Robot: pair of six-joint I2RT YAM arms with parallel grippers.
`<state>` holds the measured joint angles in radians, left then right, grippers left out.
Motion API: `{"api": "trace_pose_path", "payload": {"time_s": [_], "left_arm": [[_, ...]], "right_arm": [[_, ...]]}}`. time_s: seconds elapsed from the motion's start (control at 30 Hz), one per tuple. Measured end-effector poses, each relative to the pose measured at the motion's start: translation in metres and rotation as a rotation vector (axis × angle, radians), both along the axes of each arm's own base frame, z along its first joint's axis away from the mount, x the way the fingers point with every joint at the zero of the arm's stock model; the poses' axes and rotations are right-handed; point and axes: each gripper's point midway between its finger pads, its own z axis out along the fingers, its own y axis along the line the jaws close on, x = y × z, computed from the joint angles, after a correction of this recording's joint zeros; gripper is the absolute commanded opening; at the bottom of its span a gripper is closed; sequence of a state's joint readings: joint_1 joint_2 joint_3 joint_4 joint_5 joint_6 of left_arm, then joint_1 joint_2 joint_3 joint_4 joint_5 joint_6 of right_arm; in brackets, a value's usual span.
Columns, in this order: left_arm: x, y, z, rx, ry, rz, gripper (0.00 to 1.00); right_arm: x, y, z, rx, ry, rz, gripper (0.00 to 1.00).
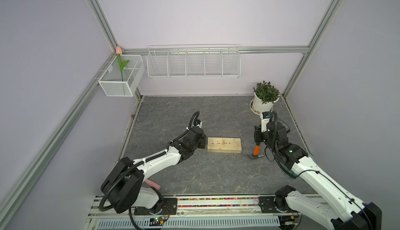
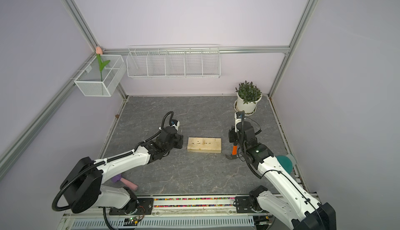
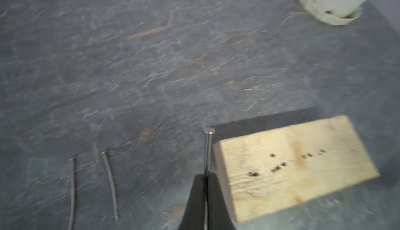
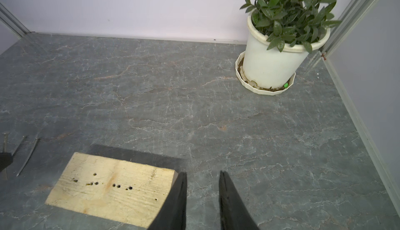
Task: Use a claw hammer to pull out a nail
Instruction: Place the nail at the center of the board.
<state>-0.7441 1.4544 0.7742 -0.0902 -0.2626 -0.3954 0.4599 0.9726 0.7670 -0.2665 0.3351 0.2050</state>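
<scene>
The bare tabletop between the bent nails and the block is below the left gripper's fingers, so the robot needs to move that gripper down toward the bent nails and release the straight nail.
In the left wrist view my left gripper (image 3: pixel 206 175) is shut on a straight nail (image 3: pixel 208 151), whose flat head points away from the fingers, just off the short end of the wooden block (image 3: pixel 296 166). The block (image 1: pixel 224 145) lies mid-table, with several empty holes in its top face. In both top views the claw hammer (image 1: pixel 255 154) hangs head-down from my right gripper (image 1: pixel 258 141), right of the block, its orange neck band (image 2: pixel 233 150) below the jaws. The right wrist view shows only that gripper's fingertips (image 4: pixel 223 174), slightly apart over bare table; the handle is out of view there.
Two bent nails (image 3: pixel 110 183) (image 3: pixel 72 192) lie loose on the table left of the block. A potted plant (image 1: pixel 265 98) stands at the back right corner. A wire rack (image 1: pixel 193 63) and a mesh basket (image 1: pixel 121 77) hang on the walls. A pink object (image 2: pixel 128 183) lies by the left arm's base.
</scene>
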Motion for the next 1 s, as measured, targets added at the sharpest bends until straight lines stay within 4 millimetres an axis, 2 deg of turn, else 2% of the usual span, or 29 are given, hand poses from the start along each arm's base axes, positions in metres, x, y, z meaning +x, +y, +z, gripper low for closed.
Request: {"api": "trace_pose_path", "payload": {"time_s": [0.1,0.23,0.4,0.53,0.67,0.77,1.0], "left_arm": [[0.005,0.013,-0.027,0.076,0.075,0.063,0.00],[0.015,0.020,-0.042,0.118,0.134,0.117,0.00],[0.026,0.032,-0.051,0.135,0.178,0.181,0.00],[0.022,0.037,-0.057,0.147,0.206,0.198,0.08],[0.021,0.037,-0.062,0.155,0.228,0.208,0.04],[0.022,0.036,-0.067,0.156,0.243,0.210,0.04],[0.024,0.035,-0.075,0.162,0.273,0.215,0.20]], "right_arm": [[0.001,0.002,-0.011,0.000,0.039,0.007,0.07],[0.002,0.006,-0.017,0.010,0.062,0.016,0.07],[0.002,0.007,-0.018,0.019,0.066,0.020,0.07],[0.003,0.004,-0.018,0.023,0.066,0.009,0.07],[0.004,0.003,-0.018,0.027,0.067,0.005,0.07],[0.003,0.004,-0.018,0.034,0.070,0.011,0.07],[0.001,0.003,-0.021,0.041,0.064,0.012,0.07]]}}
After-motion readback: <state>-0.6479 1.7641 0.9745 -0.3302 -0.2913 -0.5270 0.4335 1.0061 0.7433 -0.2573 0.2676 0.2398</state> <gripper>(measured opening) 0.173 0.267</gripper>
